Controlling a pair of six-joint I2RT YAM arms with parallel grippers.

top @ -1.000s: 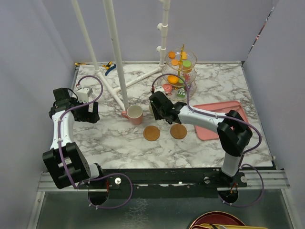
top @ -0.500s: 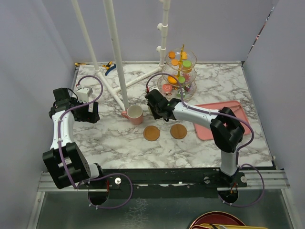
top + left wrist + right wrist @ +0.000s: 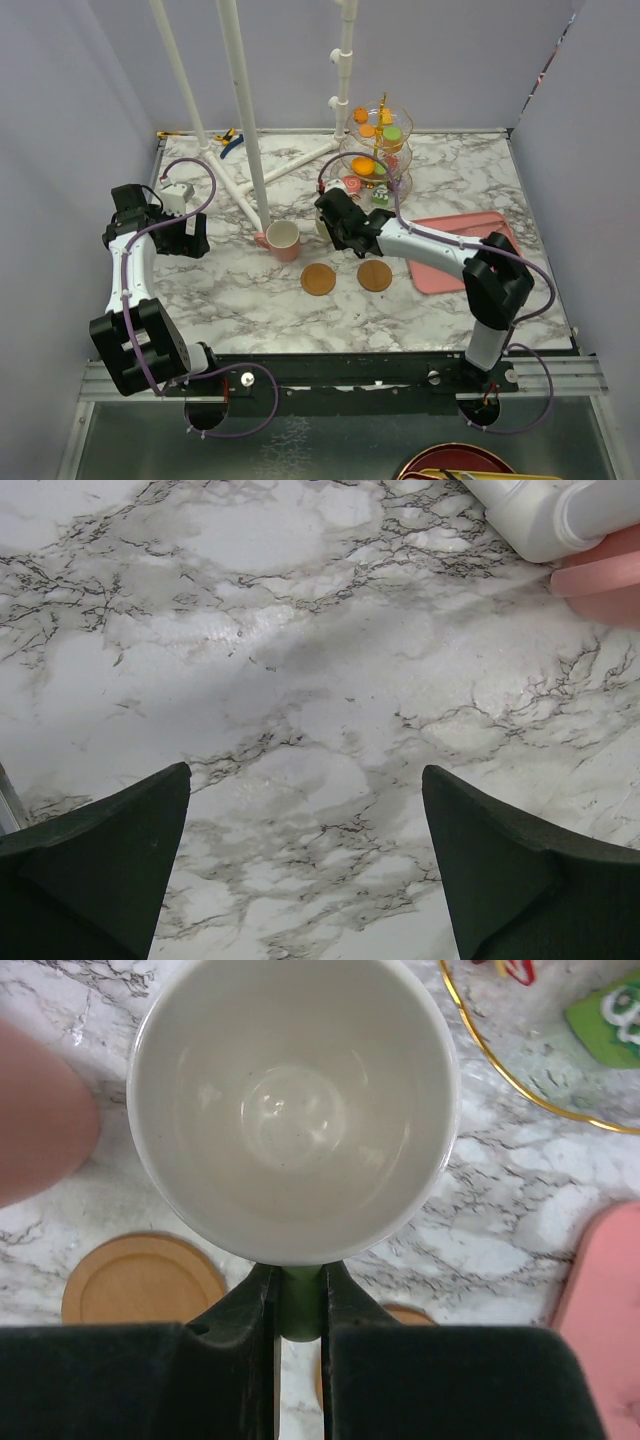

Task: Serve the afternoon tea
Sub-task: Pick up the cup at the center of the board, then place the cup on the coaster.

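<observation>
Next, my right gripper moves back over the coaster nearer the pink tray (image 3: 375, 276), lowers the pale-green mug onto it and releases the handle, since that coaster lies bare.
My right gripper (image 3: 298, 1278) is shut on the green handle of the pale-green mug (image 3: 295, 1110), whose white inside faces the wrist camera. The mug hangs over the marble between the pink mug (image 3: 283, 240) and the glass three-tier stand (image 3: 378, 150), which holds macarons and cakes. In the top view the right gripper (image 3: 335, 218) covers the pale-green mug. Two round brown coasters (image 3: 319, 279) (image 3: 375, 275) lie just in front of it. My left gripper (image 3: 305, 780) stands open above bare marble, left of the pink mug (image 3: 600, 575).
A flat pink tray (image 3: 470, 245) lies at the right, by the right arm's elbow. White pipe posts (image 3: 250, 120) rise behind the pink mug, and one pipe foot (image 3: 540, 510) lies next to it. Tools (image 3: 228, 138) lie at the back edge.
The right gripper's fingers have closed onto the pale-green mug's handle, and its arm swung a little left and back. The left arm has not moved.
</observation>
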